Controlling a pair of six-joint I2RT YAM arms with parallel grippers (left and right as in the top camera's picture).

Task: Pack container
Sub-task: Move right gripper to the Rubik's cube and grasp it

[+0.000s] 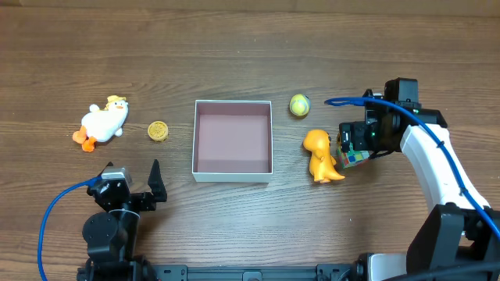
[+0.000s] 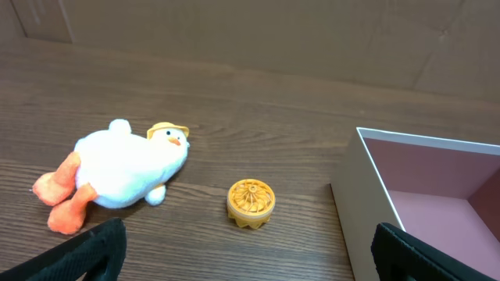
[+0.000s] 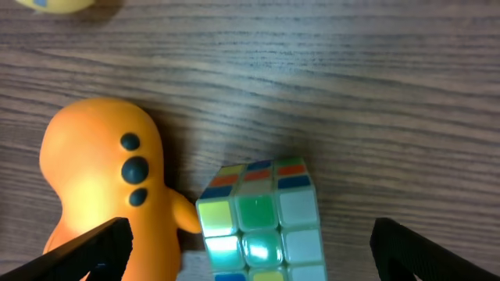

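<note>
My fingers are already open wider than the cube, so next my right gripper needs to lower them around the sides of the colour cube (image 1: 355, 158) (image 3: 262, 226) below and close.
The container (image 1: 232, 139), a shallow white-walled square box with a pinkish inside, stands empty at the table's middle; its near wall (image 2: 361, 211) shows in the left wrist view. My left gripper (image 1: 134, 181) (image 2: 250, 254) is open near the front edge, holding nothing, short of a yellow round disc (image 1: 158, 131) (image 2: 251, 204) and a white plush duck (image 1: 103, 121) (image 2: 125, 172). My right gripper (image 1: 355, 142) (image 3: 250, 250) hangs open over a colour cube (image 1: 355, 158) (image 3: 262, 226), fingers wide on either side and not touching it. An orange dinosaur toy (image 1: 320, 154) (image 3: 101, 172) leans against the cube's left side.
A yellow-green ball (image 1: 299, 104) (image 3: 55, 4) lies just right of the container's far corner. Bare wooden tabletop (image 1: 250, 47) stretches behind the container. Blue cables run along both arms.
</note>
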